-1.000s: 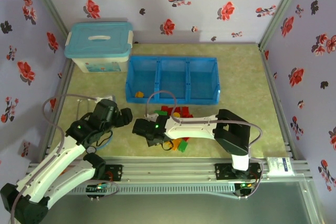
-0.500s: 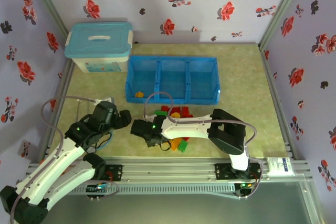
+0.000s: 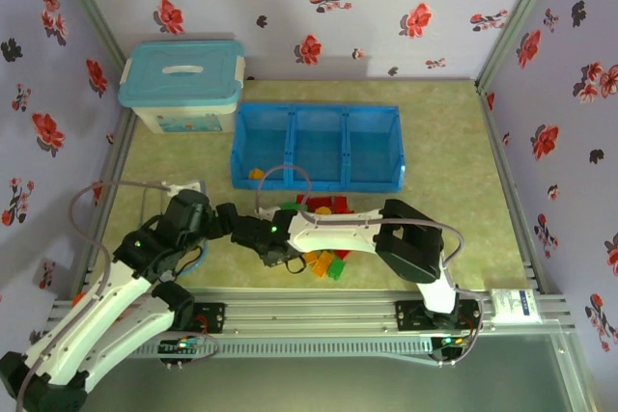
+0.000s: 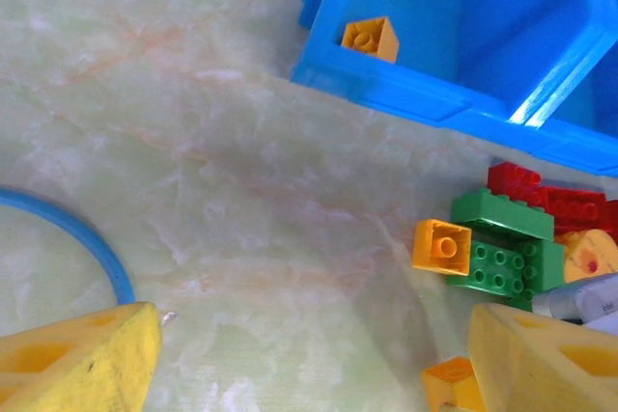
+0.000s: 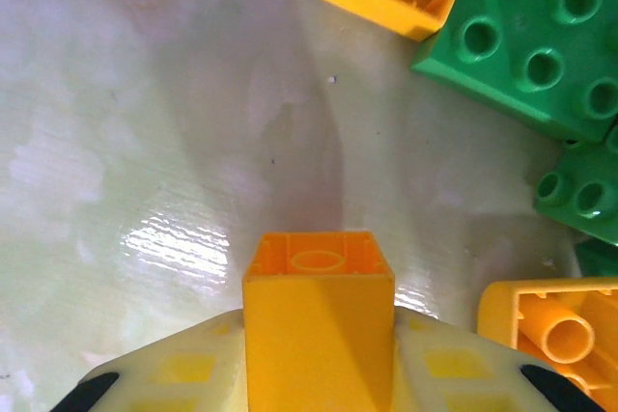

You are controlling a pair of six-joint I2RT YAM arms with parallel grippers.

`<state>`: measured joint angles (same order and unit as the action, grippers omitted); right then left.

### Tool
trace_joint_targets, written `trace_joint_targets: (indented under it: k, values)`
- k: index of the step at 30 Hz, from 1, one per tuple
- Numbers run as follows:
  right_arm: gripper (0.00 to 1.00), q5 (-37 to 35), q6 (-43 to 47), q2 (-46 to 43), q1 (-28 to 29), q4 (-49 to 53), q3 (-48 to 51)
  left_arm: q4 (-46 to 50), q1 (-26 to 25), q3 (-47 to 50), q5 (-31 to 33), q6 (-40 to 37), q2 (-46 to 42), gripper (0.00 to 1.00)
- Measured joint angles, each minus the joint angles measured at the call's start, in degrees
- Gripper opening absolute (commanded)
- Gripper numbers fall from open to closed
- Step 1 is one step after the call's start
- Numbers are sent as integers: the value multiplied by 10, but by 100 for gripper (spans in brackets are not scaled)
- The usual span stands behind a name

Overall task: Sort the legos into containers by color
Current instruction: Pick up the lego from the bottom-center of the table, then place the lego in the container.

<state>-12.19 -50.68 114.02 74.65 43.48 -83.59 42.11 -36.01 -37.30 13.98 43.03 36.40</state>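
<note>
I should next move my right gripper up and outward over the tray section nearest the storage box and release the orange-yellow lego, because an orange one is inside.
My right gripper (image 5: 319, 359) is shut on an orange-yellow lego (image 5: 319, 330), held just above the mat with its hollow underside facing the camera. From above, this gripper (image 3: 255, 231) sits at the left end of the lego pile (image 3: 323, 207). Red, green and orange legos lie there in front of the blue tray (image 3: 319, 108). One orange lego (image 3: 256, 174) rests in the tray's left compartment (image 4: 425, 7). My left gripper (image 4: 311, 335) stands open over bare mat, just left of the pile, with an orange brick (image 4: 441, 246) and a green brick (image 4: 502, 214) ahead of its right finger.
A pale-blue lidded storage box (image 3: 182, 84) stands at the back left, beside the tray. A blue cable (image 4: 87, 238) curves across the mat by my left finger. Green bricks (image 5: 526, 41) and orange bricks (image 5: 550, 330) lie close to the right gripper's right side.
The right gripper has slid left and slightly away from the front edge with the orange lego, closing on the left gripper. The left arm has shifted a little.
</note>
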Motion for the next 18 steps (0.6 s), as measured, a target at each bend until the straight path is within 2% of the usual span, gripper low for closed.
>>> trace_joint_targets:
  k: [9, 18]
  values:
    - [24, -7, 57, 0, -58, 41, -105, 17, 0, 0, 10, 1, -24, 82]
    - [24, 4, 134, 46, -159, 82, -326, 40, 0, 0, 13, 12, -64, 82]
